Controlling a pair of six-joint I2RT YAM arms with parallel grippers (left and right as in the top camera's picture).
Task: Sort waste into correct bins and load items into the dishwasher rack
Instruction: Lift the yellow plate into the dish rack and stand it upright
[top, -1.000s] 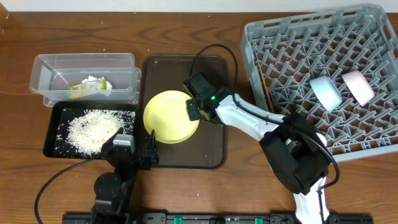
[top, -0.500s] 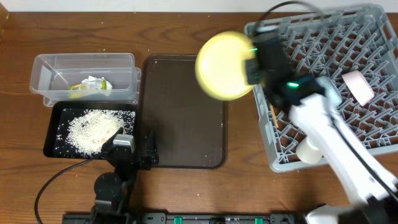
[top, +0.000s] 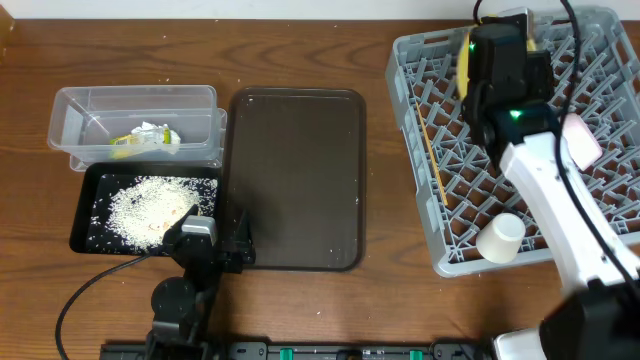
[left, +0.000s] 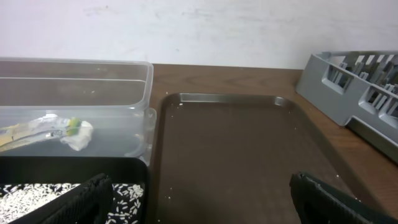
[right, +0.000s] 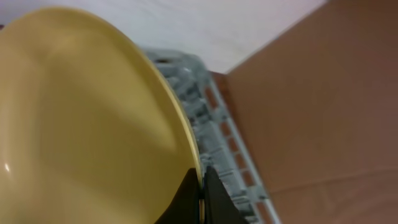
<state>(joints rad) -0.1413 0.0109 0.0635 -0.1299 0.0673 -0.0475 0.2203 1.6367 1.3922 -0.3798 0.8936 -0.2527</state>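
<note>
The robot's right gripper needs to carry the yellow plate (top: 466, 65) down next toward the pegs in the far part of the grey rack (top: 420, 50), before it lets go of the plate's rim.
My right gripper (top: 498, 40) is shut on the rim of the round yellow plate (top: 466, 65) and holds it on edge over the far part of the grey dishwasher rack (top: 420, 50). The right wrist view shows the fingers (right: 202, 193) pinching the plate (right: 87, 124). A white-pinkish bowl (top: 582, 140) and a wooden chopstick (top: 432, 150) lie in the rack; the light blue bowl is hidden. The wrapper (top: 145, 138) lies in the clear tub (top: 90, 105). Rice (top: 145, 205) covers the black tray (top: 85, 235). My left gripper (top: 210, 240) is open and empty.
The dark brown serving tray (top: 295, 180) lies between the bins and the rack, with a few stray grains in the left wrist view (left: 230, 143). A whitish cup-like vessel (top: 500, 238) stands at the rack's near edge. My right arm stretches across the rack.
My right gripper lifted the yellow plate off the serving tray, carried it right and away over the rack, and turned it on edge. The left arm has not moved.
</note>
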